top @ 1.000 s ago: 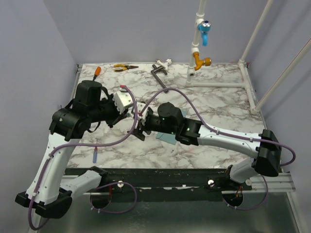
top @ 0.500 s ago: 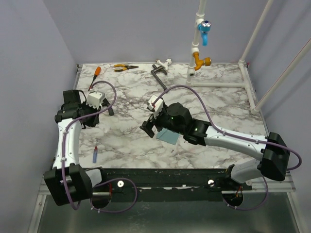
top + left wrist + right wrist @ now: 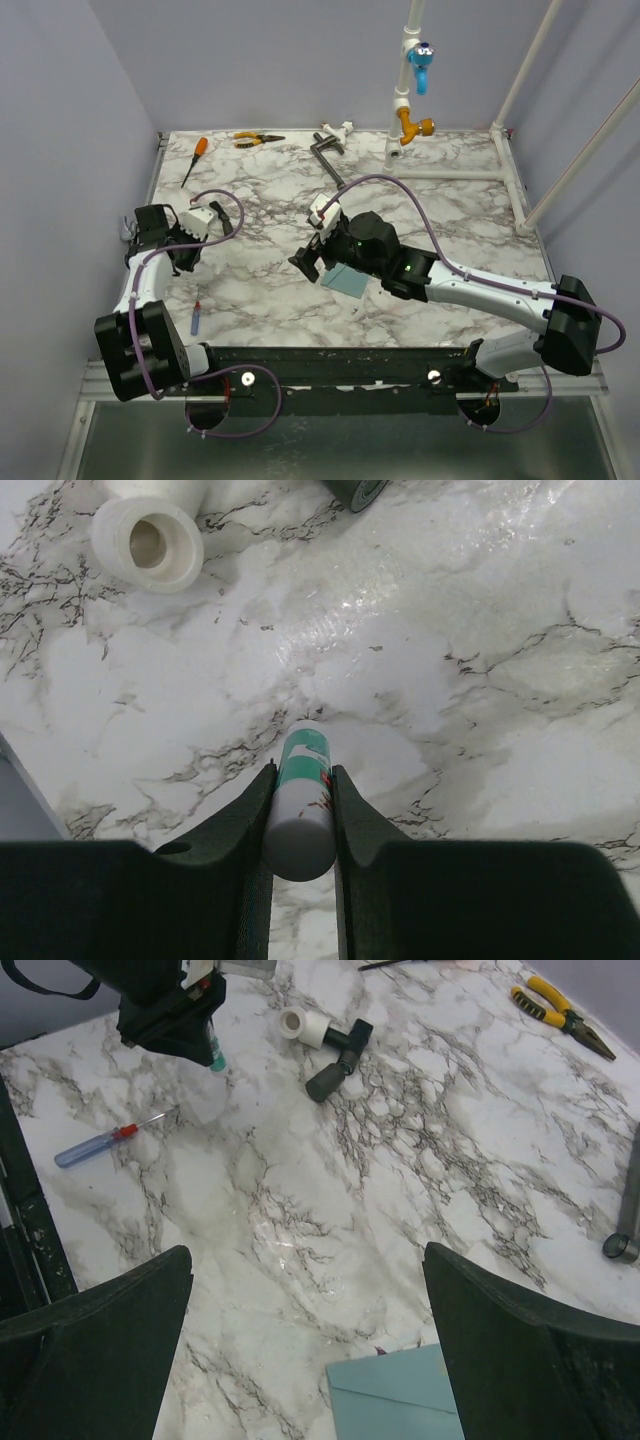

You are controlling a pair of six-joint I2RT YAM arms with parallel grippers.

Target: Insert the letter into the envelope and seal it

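I will next move the glue stick down with my left gripper toward that clear patch near the white pipe fitting, where the marble is bare, and then open it.
The teal-blue envelope lies flat on the marble table, and its corner shows at the bottom of the right wrist view. My right gripper hovers open just left of it, jaws wide apart with nothing between them. The letter is out of view. My left gripper is pulled back to the table's left side. It is shut on a white and teal glue stick, whose tip points down at the marble.
A white pipe fitting and a black one lie just beyond the left gripper. A blue-handled screwdriver lies near the front edge. An orange screwdriver, yellow pliers and a white pipe stand are at the back.
My left arm has swung from the table's middle back to the left, still holding the glue stick. My right gripper has opened wide and drawn slightly right.
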